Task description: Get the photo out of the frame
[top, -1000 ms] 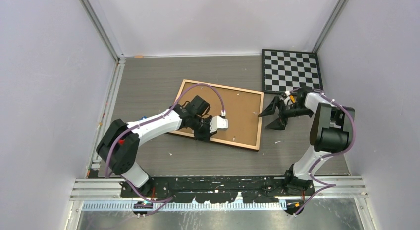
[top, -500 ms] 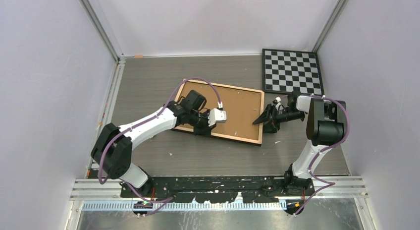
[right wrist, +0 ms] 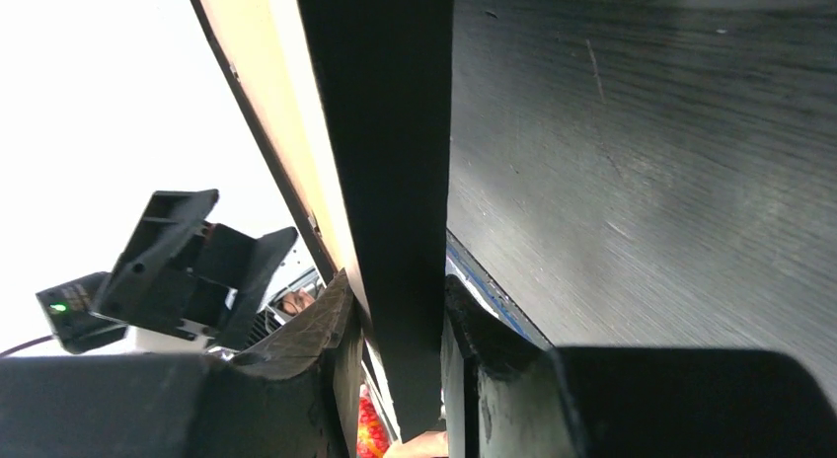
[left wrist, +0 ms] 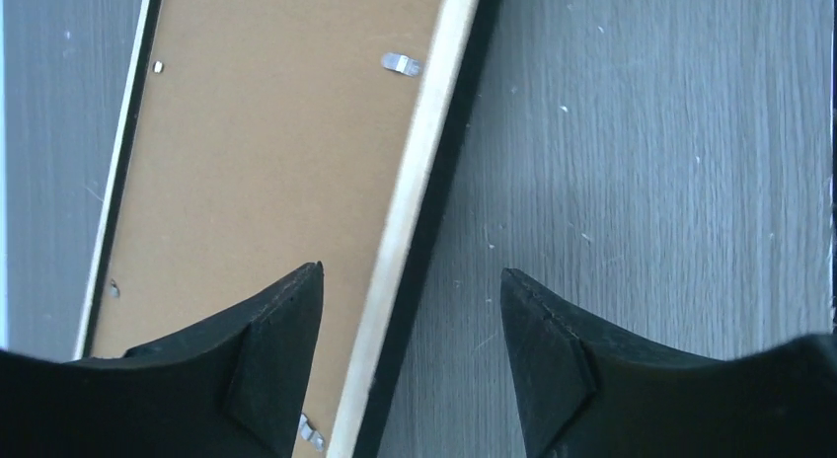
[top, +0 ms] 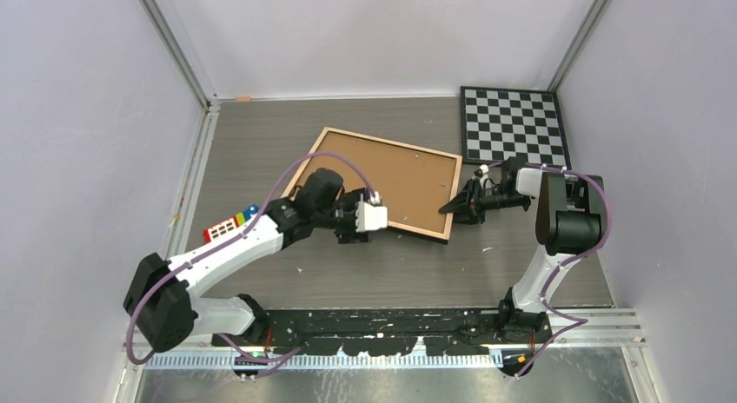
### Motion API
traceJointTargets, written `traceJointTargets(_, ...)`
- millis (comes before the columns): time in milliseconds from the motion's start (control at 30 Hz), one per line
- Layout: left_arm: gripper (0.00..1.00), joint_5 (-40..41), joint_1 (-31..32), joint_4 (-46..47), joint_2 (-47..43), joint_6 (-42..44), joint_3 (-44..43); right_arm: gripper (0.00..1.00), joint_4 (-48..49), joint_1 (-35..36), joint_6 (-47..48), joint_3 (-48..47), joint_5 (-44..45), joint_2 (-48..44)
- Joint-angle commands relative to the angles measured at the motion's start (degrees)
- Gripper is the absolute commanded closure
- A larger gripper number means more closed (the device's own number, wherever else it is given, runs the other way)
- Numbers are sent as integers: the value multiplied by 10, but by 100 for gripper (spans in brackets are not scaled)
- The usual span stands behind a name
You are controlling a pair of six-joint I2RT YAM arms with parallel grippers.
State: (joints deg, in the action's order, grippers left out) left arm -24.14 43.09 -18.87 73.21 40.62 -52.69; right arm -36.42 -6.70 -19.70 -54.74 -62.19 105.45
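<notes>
The frame's near edge runs slanted beneath the gap between my left gripper's open fingers, so the gripper lowers and tilts to straddle it next.
The frame lies face down on the table, showing its brown backing board inside a light wood rim. The photo is hidden under that board. My left gripper hangs open over the frame's near rim. In the left wrist view the left gripper has one finger above the board and the other above bare table, touching nothing. My right gripper is at the frame's right end. The right wrist view shows the right gripper shut on the frame's black edge.
A black-and-white checkered board lies at the back right, just behind the right arm. A small multicoloured item sits on the table beside the left forearm. Grey walls close in the table on the left, back and right.
The left gripper has let go, opened and risen above the near rim. The right gripper has closed on the frame's right edge. The frame has swung slightly.
</notes>
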Motion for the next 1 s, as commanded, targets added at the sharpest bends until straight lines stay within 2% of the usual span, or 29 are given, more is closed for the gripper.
traceJointTargets(0, 32, 45, 28, 71, -40, 102, 67, 99, -40, -1, -50, 3, -42, -12)
traceJointTargets(233, 29, 116, 42, 182, -23, 166, 117, 100, -60, -2, -34, 2, -44, -11)
traceJointTargets(367, 30, 155, 50, 277, 6, 207, 149, 99, -65, -1, -32, 4, -44, -13)
traceJointTargets(633, 44, 209, 82, 466, 60, 315, 230, 99, -81, 3, -31, 2, -43, -11)
traceJointTargets(767, 49, 228, 88, 494, 75, 324, 230, 100, -90, 6, -24, -2, -43, -10)
traceJointTargets(833, 55, 234, 89, 499, 80, 330, 227, 99, -94, 8, -21, -2, -44, -10)
traceJointTargets(967, 75, 237, 89, 503, 86, 346, 221, 100, -99, 16, -18, -6, -48, -10)
